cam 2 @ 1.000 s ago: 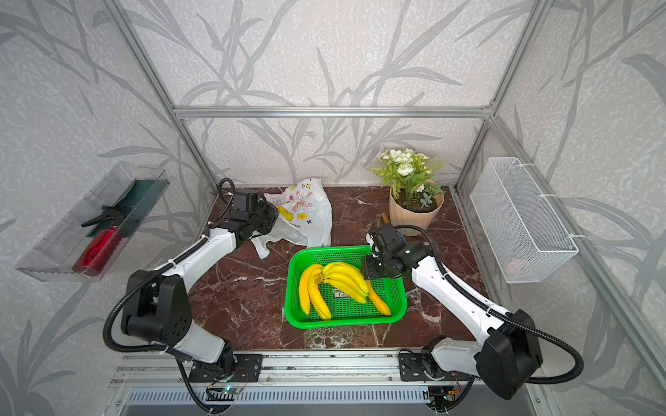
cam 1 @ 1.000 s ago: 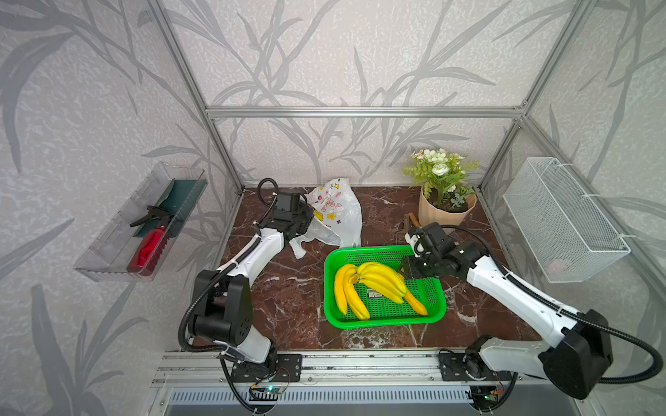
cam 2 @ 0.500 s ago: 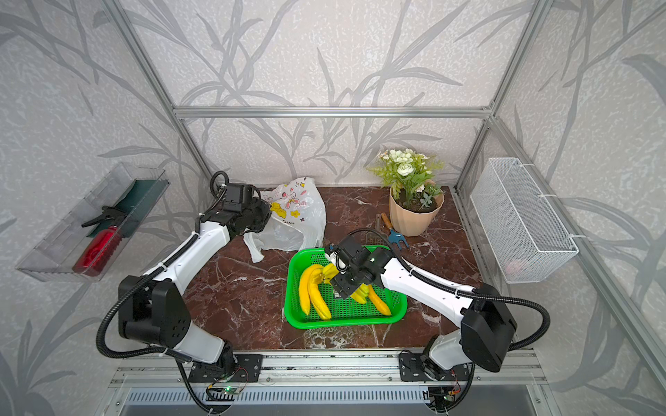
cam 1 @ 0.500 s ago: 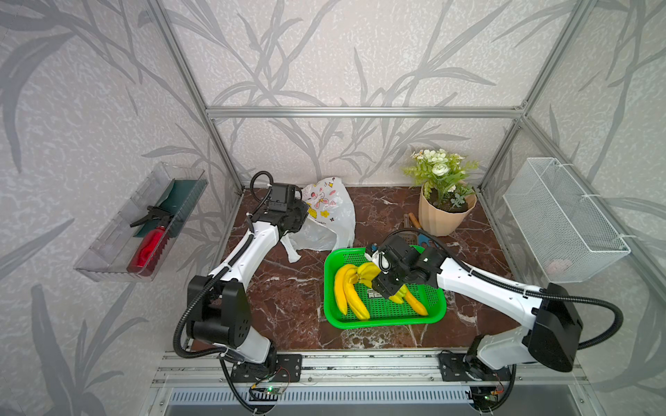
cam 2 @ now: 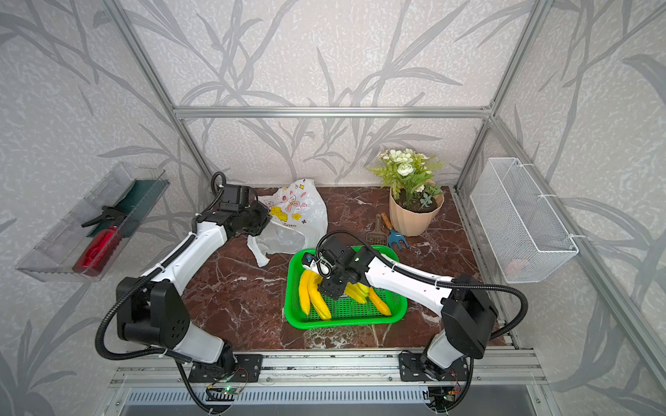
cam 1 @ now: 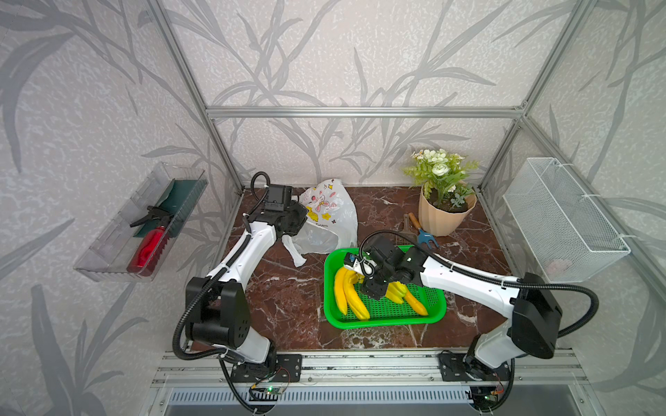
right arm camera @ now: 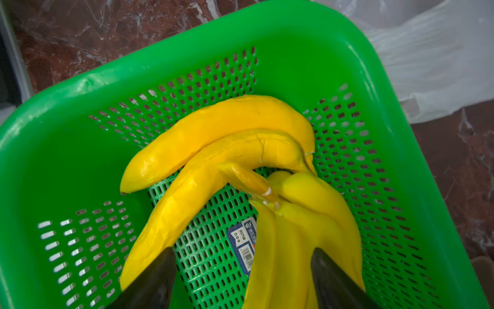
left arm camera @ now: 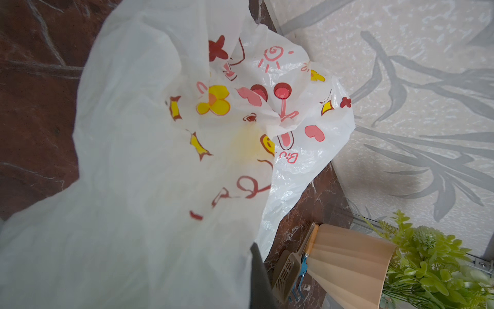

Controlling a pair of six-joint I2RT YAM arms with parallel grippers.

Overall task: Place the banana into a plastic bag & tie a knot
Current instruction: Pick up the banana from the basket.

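Observation:
The robot's open fingers are short of the thin stem (right arm camera: 248,182), so the right gripper will next move across the basket toward the plastic bag and down onto the stem.
Two yellow bunches of banana (cam 1: 347,293) (cam 2: 312,296) (right arm camera: 213,133) lie in the green perforated basket (cam 1: 382,322) (cam 2: 342,323) (right arm camera: 187,53). My right gripper (cam 1: 374,288) (right arm camera: 244,281) hangs low over them, open. One of its fingers (right arm camera: 155,281) is over a banana of one bunch and the other is over the second bunch. The white printed plastic bag (cam 1: 331,216) (cam 2: 299,216) (left arm camera: 147,160) stands at the back left. My left gripper (cam 1: 295,219) is shut on its edge and holds it up. The film drapes over the jaws, and one dark finger (left arm camera: 260,283) shows. A loose handle (cam 1: 293,254) hangs down. No knot is in view.
A potted plant (cam 1: 445,212) stands at the back right with small garden tools (cam 1: 421,230) beside it. A white wire basket (cam 1: 562,219) hangs on the right wall. A clear tray (cam 1: 108,252) with a red bottle hangs on the left wall.
My right arm swung left from the basket's right edge to over the bananas, and its jaws widened. My left gripper drew the bag a little up and back.

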